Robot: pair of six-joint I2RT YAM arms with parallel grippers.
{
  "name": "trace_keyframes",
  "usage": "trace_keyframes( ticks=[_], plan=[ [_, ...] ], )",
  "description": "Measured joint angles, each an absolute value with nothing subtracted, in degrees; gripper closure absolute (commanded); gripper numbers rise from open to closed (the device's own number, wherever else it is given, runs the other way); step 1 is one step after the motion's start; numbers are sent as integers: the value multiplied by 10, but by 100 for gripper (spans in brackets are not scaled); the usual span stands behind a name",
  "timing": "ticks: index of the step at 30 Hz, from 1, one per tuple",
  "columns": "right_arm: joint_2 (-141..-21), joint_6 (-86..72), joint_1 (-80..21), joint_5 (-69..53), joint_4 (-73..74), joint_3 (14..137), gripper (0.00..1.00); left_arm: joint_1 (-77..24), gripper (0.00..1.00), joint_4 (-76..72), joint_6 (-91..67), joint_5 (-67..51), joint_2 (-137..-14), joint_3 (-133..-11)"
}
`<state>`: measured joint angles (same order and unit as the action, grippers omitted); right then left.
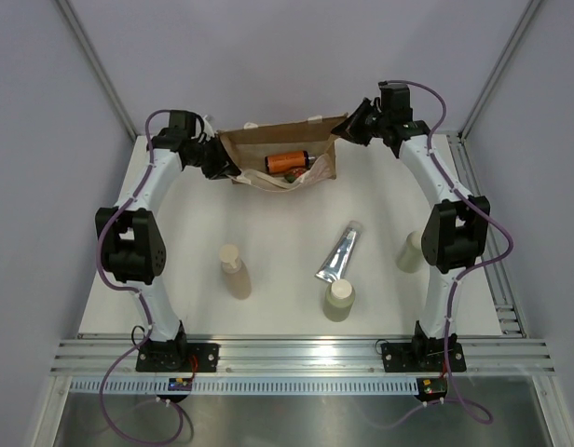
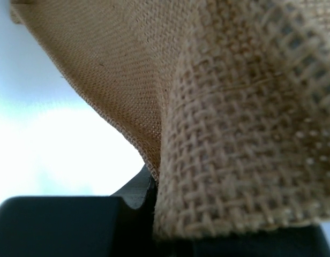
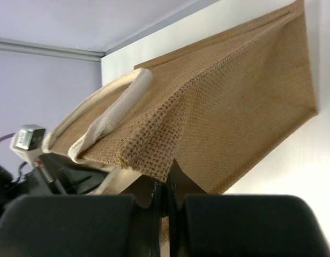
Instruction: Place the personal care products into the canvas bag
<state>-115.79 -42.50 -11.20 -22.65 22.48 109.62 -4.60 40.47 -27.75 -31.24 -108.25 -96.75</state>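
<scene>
I will let go of the bag's pinched edge [image 1: 340, 132] [image 3: 166, 179] next: my right gripper will open a little lower than it is now.
The canvas bag [image 1: 248, 142] lies at the back of the table with its mouth held open towards me. My left gripper [image 1: 225, 168] is shut on the bag's left edge, and jute cloth [image 2: 250, 107] fills the left wrist view above the gripper [image 2: 153, 188]. My right gripper [image 1: 348, 131] is shut on the bag's right edge [image 3: 245, 91], with the jaws [image 3: 166, 188] pinching the weave. The orange bottle [image 1: 287, 161] lies inside the bag. Three beige bottles stand on the table: left [image 1: 236, 271], middle front [image 1: 340, 301], and right [image 1: 410, 251], partly behind my right arm. The silver-blue tube [image 1: 339, 252] lies between them.
A cream handle [image 3: 119, 110] hangs at the bag's rim. The table's back wall is close behind the bag. An aluminium rail [image 1: 296, 354] runs along the near edge by the arm bases.
</scene>
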Motion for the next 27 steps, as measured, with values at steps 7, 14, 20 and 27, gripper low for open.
trace_keyframes(
  ticks=[7,14,20,27],
  plan=[
    [-1143,-500,-107,-281,238,1095,100,-41,100,360,-396,-369,-1067,-952],
    [-1115,-582,-102,-295,223,1095,100,-29,100,262,-566,-373,-1004,-881],
    [-1140,-525,-98,-254,209,1070,100,-23,100,251,-595,-347,-1055,-894],
    [-1181,-415,-84,-278,171,1066,73,-25,100,289,-557,-345,-1113,-974]
  ],
)
